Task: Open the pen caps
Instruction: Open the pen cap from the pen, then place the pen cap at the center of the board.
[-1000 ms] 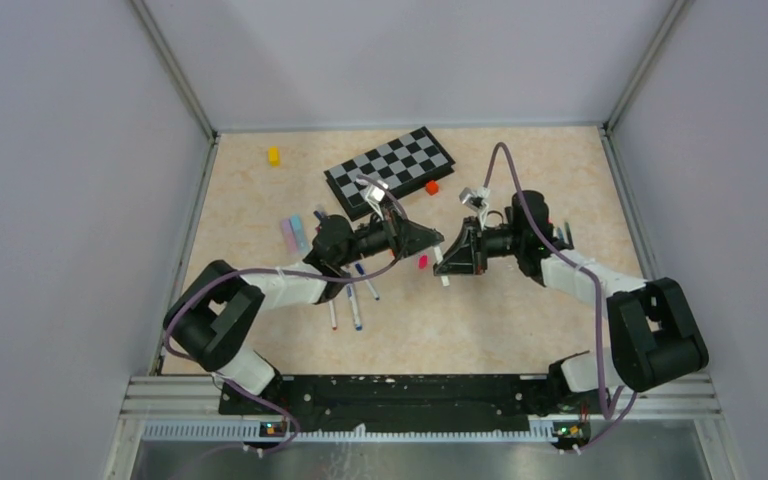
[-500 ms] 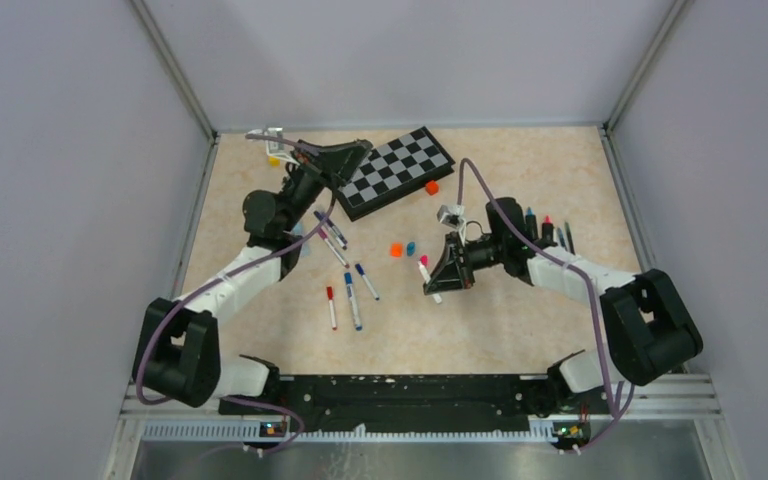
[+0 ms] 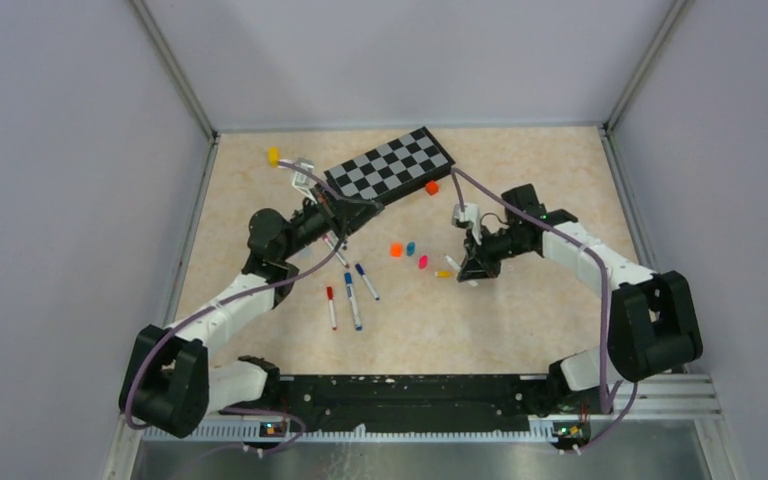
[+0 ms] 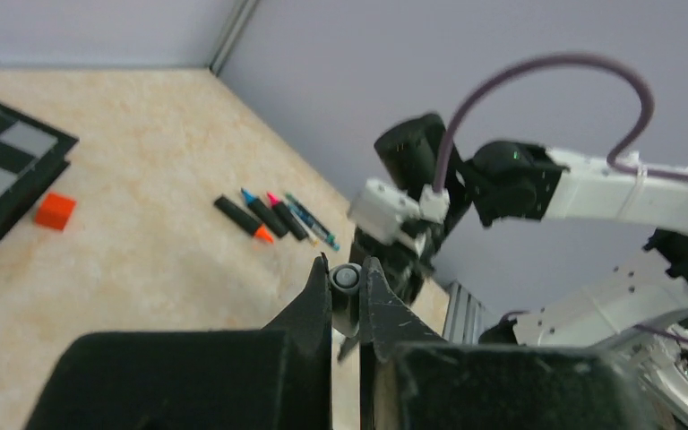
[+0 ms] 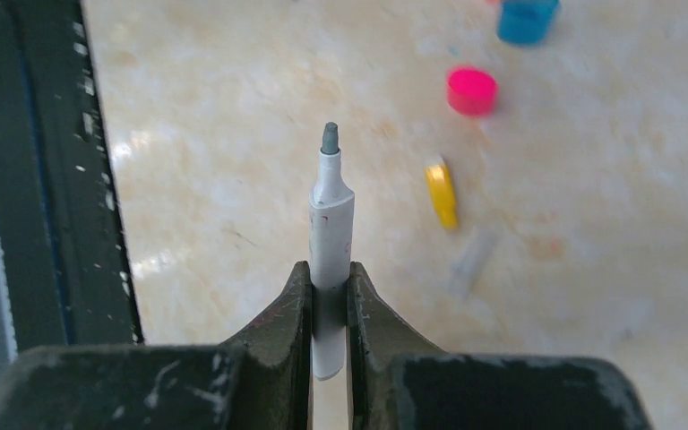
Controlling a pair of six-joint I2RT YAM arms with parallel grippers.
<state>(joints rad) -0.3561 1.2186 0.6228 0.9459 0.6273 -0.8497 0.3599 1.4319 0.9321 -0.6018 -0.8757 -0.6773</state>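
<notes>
My left gripper needs to move back and down to release the grey cap, because the bare tabletop short of the pink cap is below, nearer my base.
My left gripper (image 4: 347,279) is shut on a small grey pen cap (image 4: 348,276), held above the table. In the top view it (image 3: 370,207) hovers by the near edge of the chessboard. My right gripper (image 5: 330,285) is shut on a white-barrelled pen (image 5: 331,210) whose grey tip is bare and points away from the wrist. It (image 3: 472,270) sits low over the table, right of the loose caps. Orange (image 3: 396,250), blue (image 3: 411,247), pink (image 3: 423,262) and yellow (image 3: 443,273) caps lie between the grippers. Three capped pens (image 3: 352,300) lie left of centre.
The black-and-grey chessboard (image 3: 390,170) lies at the back, with an orange block (image 3: 431,187) off its right corner and a yellow block (image 3: 273,155) to its left. Several dark pens (image 4: 269,215) lie side by side near the right wall. Walls close in left, right and back.
The grippers were together a second ago and now stand apart. The left arm swung to the back left, then returned to the chessboard's near edge. A yellow cap now lies by the right gripper.
</notes>
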